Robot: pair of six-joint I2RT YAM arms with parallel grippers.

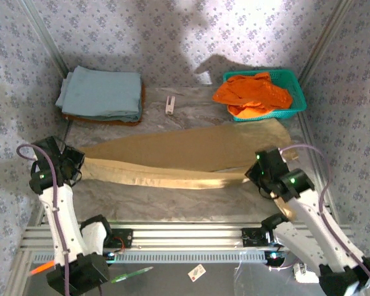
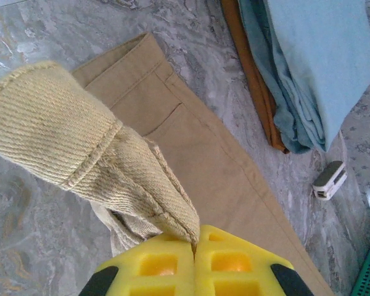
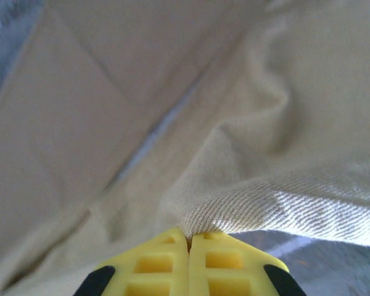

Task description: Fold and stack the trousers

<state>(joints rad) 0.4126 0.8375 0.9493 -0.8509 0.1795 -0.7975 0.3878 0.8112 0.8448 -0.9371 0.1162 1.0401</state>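
My left gripper carries the near side of the waistband outward and down onto the far edge of the flat half (image 1: 100, 144) (image 2: 176, 79) of the trousers next, because that half lies spread beyond it.
The tan trousers (image 1: 191, 157) lie stretched across the table from left to right, one leg laid flat and the nearer leg lifted at both ends. My left gripper (image 1: 68, 165) is shut on the nearer leg's left end; in the left wrist view the gripper (image 2: 195, 245) pinches a bunched fold of the trousers (image 2: 98, 154) between yellow fingertips, the flat leg below it. My right gripper (image 1: 258, 174) is shut on the leg's right end. Its wrist view has the gripper (image 3: 189, 237) clamping a ridge of the trousers (image 3: 253, 185), raised off the table.
A folded light blue cloth (image 1: 102, 92) on a brown one sits at the back left. A teal basket (image 1: 299, 92) with an orange garment (image 1: 253, 92) stands at the back right. A small white object (image 1: 170, 104) lies between them. Patterned walls close in both sides.
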